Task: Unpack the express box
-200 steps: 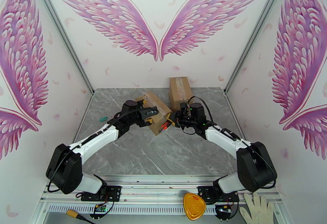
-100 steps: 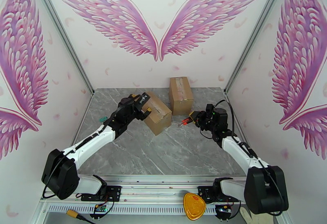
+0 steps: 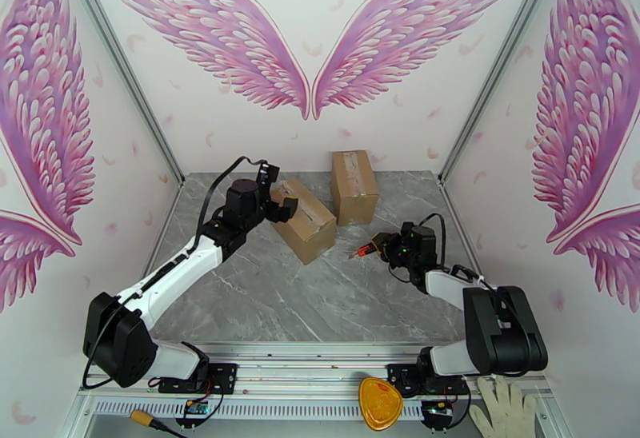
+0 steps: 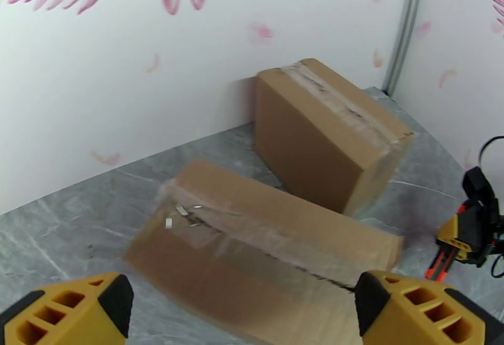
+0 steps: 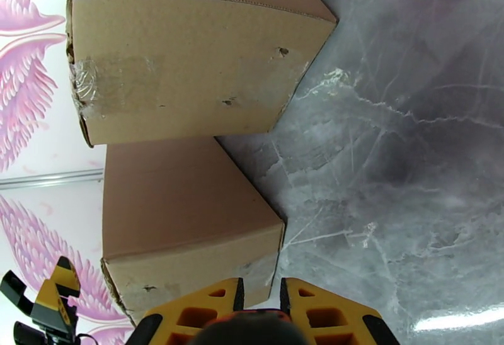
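Note:
My right gripper is going to move toward the near end of the angled box and down, and let go of the orange-red tool (image 4: 441, 264).
A brown cardboard box (image 3: 306, 221) with clear tape along its top lies at an angle mid-table (image 4: 264, 245). My left gripper (image 3: 278, 192) hovers open at its back-left end, its yellow fingertips (image 4: 82, 308) wide apart with nothing between them. A second taped box (image 3: 354, 184) stands against the back wall (image 4: 327, 132). My right gripper (image 3: 366, 249) sits low over the table to the right of the angled box, shut on a small orange-red tool (image 4: 441, 264). The right wrist view shows the angled box (image 5: 183, 208) and the back box (image 5: 189, 56) ahead of its fingers (image 5: 195, 315).
A small green item (image 3: 202, 232) lies near the table's left edge. On the front rail sit a yellow-orange piece (image 3: 380, 402) and a white glove (image 3: 504, 408). Grey marble tabletop (image 3: 320, 296) lies bare in front of the boxes.
The right gripper pulled away from the angled box, moving right and toward the front with the tool still in it. The left gripper drew back from over the box to its back-left end.

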Robot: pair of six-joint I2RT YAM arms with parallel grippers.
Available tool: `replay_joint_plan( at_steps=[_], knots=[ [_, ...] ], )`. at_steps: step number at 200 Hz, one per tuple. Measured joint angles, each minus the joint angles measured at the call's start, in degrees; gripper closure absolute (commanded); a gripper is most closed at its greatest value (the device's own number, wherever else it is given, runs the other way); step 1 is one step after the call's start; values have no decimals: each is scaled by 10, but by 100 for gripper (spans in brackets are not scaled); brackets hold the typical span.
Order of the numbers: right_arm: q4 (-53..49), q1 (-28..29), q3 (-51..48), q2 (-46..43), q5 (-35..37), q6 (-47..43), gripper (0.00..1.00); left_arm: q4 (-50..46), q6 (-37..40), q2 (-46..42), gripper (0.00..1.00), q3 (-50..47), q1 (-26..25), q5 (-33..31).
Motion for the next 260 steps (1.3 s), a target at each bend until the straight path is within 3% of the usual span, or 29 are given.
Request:
replay_joint_plan(
  at_steps=[81, 118, 147, 207, 260],
  knots=[
    [136, 26, -20, 126, 3, 10, 100, -65, 8, 87, 8, 70, -105, 50],
    [233, 31, -23, 206, -3, 33, 100, -67, 7, 97, 8, 71, -113, 53],
    [276, 32, -20, 230, -4, 53, 94, -67, 7, 97, 8, 71, -113, 49],
    [189, 39, 12, 200, 20, 50, 54, -71, 14, 97, 7, 72, -112, 29],
    [145, 44, 32, 180, 31, 52, 32, -73, 18, 99, 7, 75, -111, 11]
  ],
)
